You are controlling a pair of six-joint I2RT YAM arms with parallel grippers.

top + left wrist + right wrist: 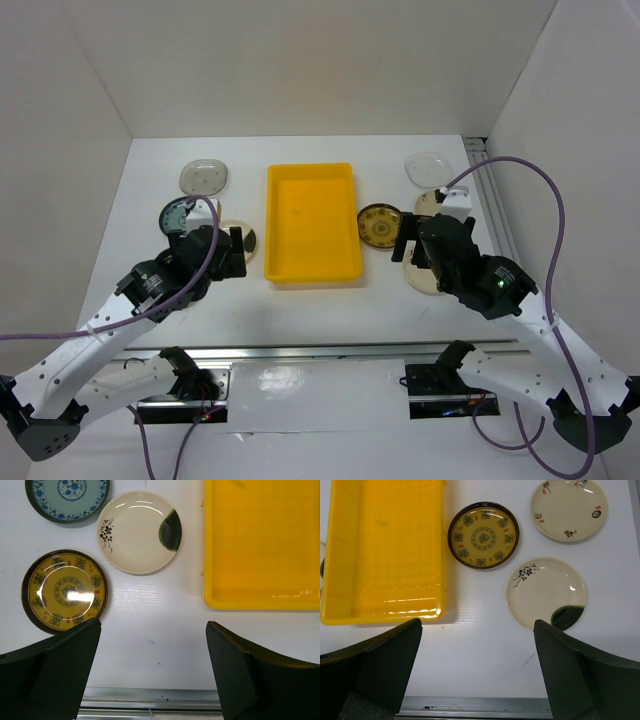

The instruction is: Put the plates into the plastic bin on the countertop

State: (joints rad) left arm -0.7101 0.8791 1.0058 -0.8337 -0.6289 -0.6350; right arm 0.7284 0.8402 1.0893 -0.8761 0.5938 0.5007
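The yellow-brown plate is below and outward, so my right gripper moves outward and down onto its edge opposite the bin next.
The yellow plastic bin (312, 222) lies empty in the middle of the white countertop (320, 300). My left gripper (228, 255) is open and empty, above bare counter (152, 670). Ahead of it lie a yellow-brown plate (64, 591), a cream plate with a dark spot (137, 532) and a teal-blue plate (67, 497). My right gripper (412, 248) is open and empty (477, 672). Ahead of it lie a yellow-brown plate (483, 535), a cream plate with a dark spot (546, 592) and a cream plate with small marks (568, 510). The bin also shows in both wrist views (262, 545) (382, 555).
Two clear glass plates lie at the back, one on the left (204, 176) and one on the right (428, 167). White walls close the left, back and right sides. A metal rail (320, 352) runs along the near edge.
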